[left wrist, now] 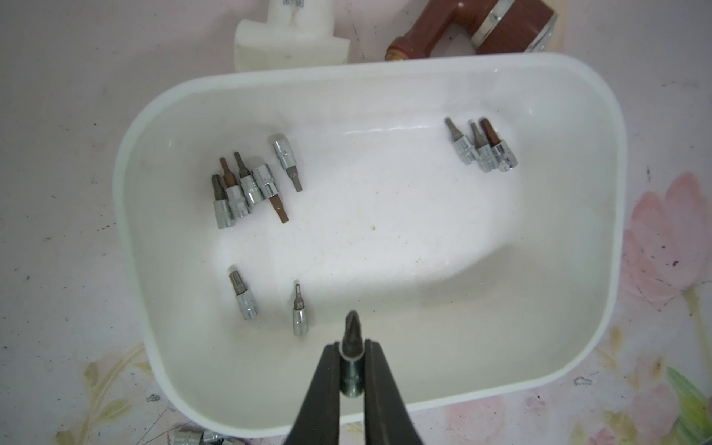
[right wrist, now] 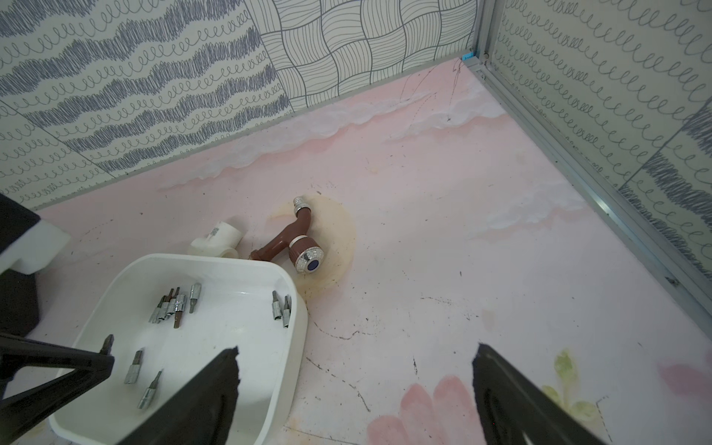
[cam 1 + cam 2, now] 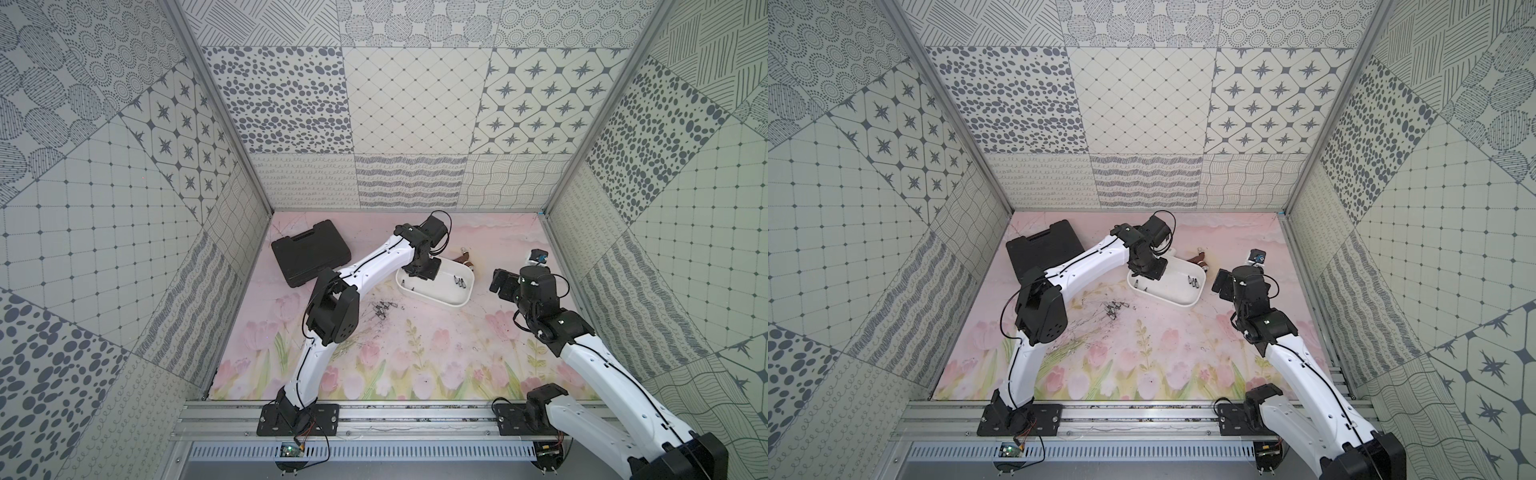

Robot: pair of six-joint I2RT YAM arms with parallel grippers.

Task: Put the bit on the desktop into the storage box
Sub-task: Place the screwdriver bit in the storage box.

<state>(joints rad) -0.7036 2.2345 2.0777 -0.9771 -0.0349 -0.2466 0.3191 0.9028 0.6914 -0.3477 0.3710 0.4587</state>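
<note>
The held bit still hangs well above the storage box's bare bottom (image 1: 319, 291) beside the slim-tipped bit, so the robot's left gripper will next go down into the storage box (image 1: 385, 231) toward that bottom.
My left gripper (image 1: 351, 348) is shut on a bit (image 1: 351, 334) with a silver socket base and a dark tip. It hangs over the near left end of the white storage box (image 1: 385, 231), which shows in both top views (image 3: 440, 297) (image 3: 1177, 293). Several bits lie in the box: a cluster (image 1: 246, 188), three together (image 1: 481, 148) and two apart (image 1: 242, 293). More bits (image 3: 383, 309) lie in a heap on the pink tulip desktop (image 3: 415, 353), in front of the box. My right gripper (image 2: 356, 352) is open and empty over the desktop, beside the box's right end.
A black tool case (image 3: 311, 257) lies at the back left. Behind the box sit a brown faucet (image 2: 298, 246) and a white pipe fitting (image 2: 217, 240). A small blue and white object (image 3: 538, 257) is on my right arm. Patterned walls enclose three sides.
</note>
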